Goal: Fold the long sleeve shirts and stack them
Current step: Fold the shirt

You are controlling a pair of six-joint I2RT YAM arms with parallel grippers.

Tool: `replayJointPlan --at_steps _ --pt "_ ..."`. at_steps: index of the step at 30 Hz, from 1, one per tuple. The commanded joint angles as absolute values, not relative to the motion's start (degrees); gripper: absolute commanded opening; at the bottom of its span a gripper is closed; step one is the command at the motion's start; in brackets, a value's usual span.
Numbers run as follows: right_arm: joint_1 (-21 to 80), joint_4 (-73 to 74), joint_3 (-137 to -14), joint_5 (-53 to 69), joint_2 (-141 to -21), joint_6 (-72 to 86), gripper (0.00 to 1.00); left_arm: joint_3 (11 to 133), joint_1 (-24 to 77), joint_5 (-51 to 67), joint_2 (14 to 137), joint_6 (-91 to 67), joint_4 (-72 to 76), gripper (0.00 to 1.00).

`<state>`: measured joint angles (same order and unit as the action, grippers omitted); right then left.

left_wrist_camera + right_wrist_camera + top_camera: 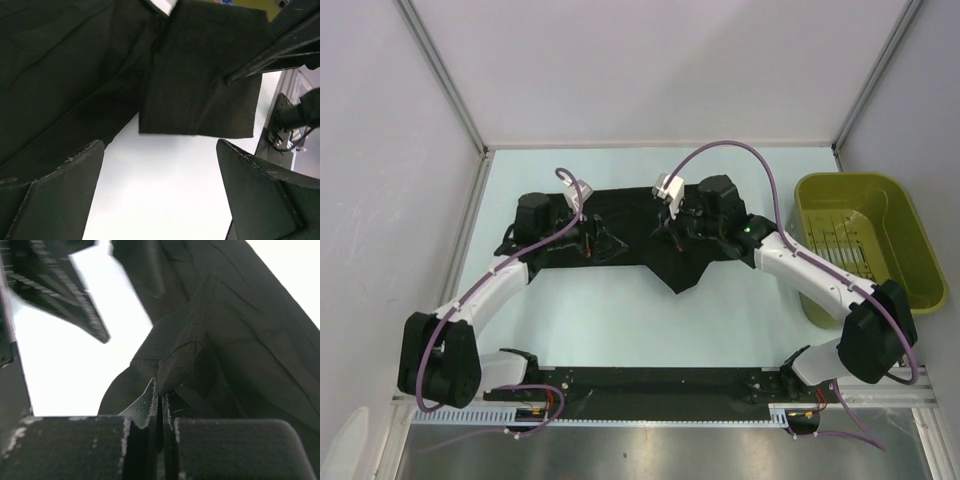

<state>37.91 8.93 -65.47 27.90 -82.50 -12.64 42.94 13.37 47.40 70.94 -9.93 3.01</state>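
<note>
I should next move my left gripper to the right in the top view, onto the facing edge of the flat piece of the shirt. The gripper's open fingers are over bare table, with only the table between them.
A black long sleeve shirt (625, 215) lies spread across the middle of the table, with a pointed flap (678, 272) hanging toward the near side. My left gripper (588, 240) hovers at the shirt's left part. It is open (160, 165), with only bare table between its fingers (55, 190). Beyond them lie black folds and a flat rectangular piece of the shirt (200, 75). My right gripper (675, 235) sits over the shirt's right part. It is shut (162, 390) on a raised fold of the black fabric (185, 360).
An olive-green plastic basket (865, 245) stands at the right edge of the table. Grey walls enclose the table on the left, back and right. A dark rail (650, 385) runs along the near edge between the arm bases.
</note>
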Motion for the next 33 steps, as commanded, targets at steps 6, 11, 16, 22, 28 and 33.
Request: replayJointPlan --at_steps 6,11,16,22,28,33 --pt "37.88 5.89 -62.49 35.95 -76.46 -19.59 0.0 46.85 17.05 55.54 74.18 -8.17 12.2 0.99" --pt "37.79 5.89 -62.67 36.21 -76.64 -20.3 0.01 47.37 20.12 57.39 74.79 -10.89 13.97 0.95" --pt "37.1 4.84 -62.58 31.4 -76.9 -20.83 0.1 51.49 19.95 53.01 74.53 -10.03 10.74 0.26" --pt "31.13 3.78 -65.65 26.02 -79.88 -15.48 0.62 67.56 20.04 37.74 77.77 3.41 -2.19 0.0" --pt "24.45 7.73 -71.1 22.76 -82.88 -10.55 0.8 80.4 20.3 27.35 84.98 21.76 -3.86 0.0" --pt "20.74 11.59 -70.23 23.2 -82.79 -9.23 0.55 89.29 20.48 21.72 93.86 28.47 -0.8 0.06"
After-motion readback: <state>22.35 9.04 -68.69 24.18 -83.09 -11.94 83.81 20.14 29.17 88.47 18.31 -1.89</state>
